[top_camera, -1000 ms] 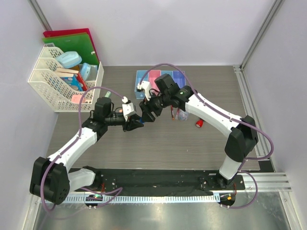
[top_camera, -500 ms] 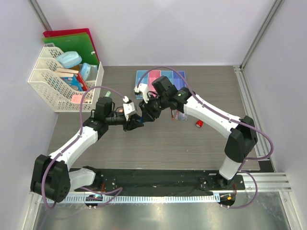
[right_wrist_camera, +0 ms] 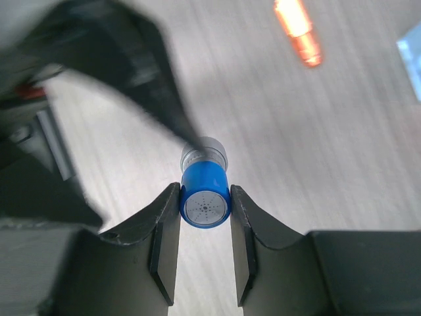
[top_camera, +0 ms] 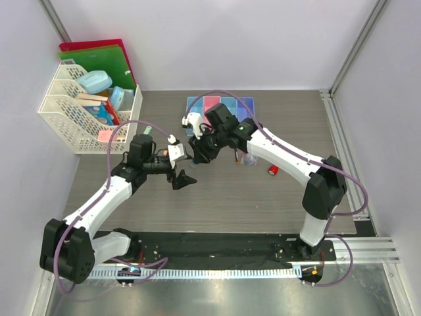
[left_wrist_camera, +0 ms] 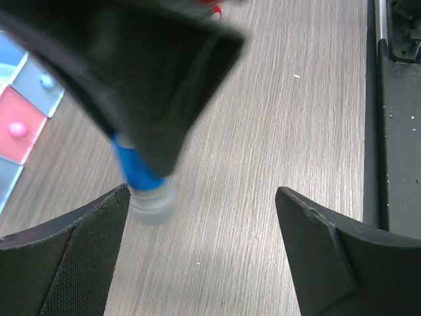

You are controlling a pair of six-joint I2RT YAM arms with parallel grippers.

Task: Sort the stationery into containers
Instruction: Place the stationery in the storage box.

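Observation:
My right gripper carries the blue cylinder outward to the pink bin next, over its far end. It then lowers the cylinder into the opening and releases.
A short blue cylinder with a clear cap hangs above the table with my right gripper shut on its blue body. In the left wrist view the same blue piece sits just off my left finger. My left gripper is open with one end of the blue piece showing between its fingers. In the top view my left gripper and right gripper are close together at mid-table. The containers lie just behind them. Two thin pens, a clear bluish lump and a short red marker lie to the right.
A white lattice rack with boxes and red and green folders stands at the back left. A small green piece lies beside the left arm. A pink bin and a light blue bin each have a small round knob on the front.
My left gripper has opened and drawn back off the blue piece. My right gripper has shut on it and shifted slightly left.

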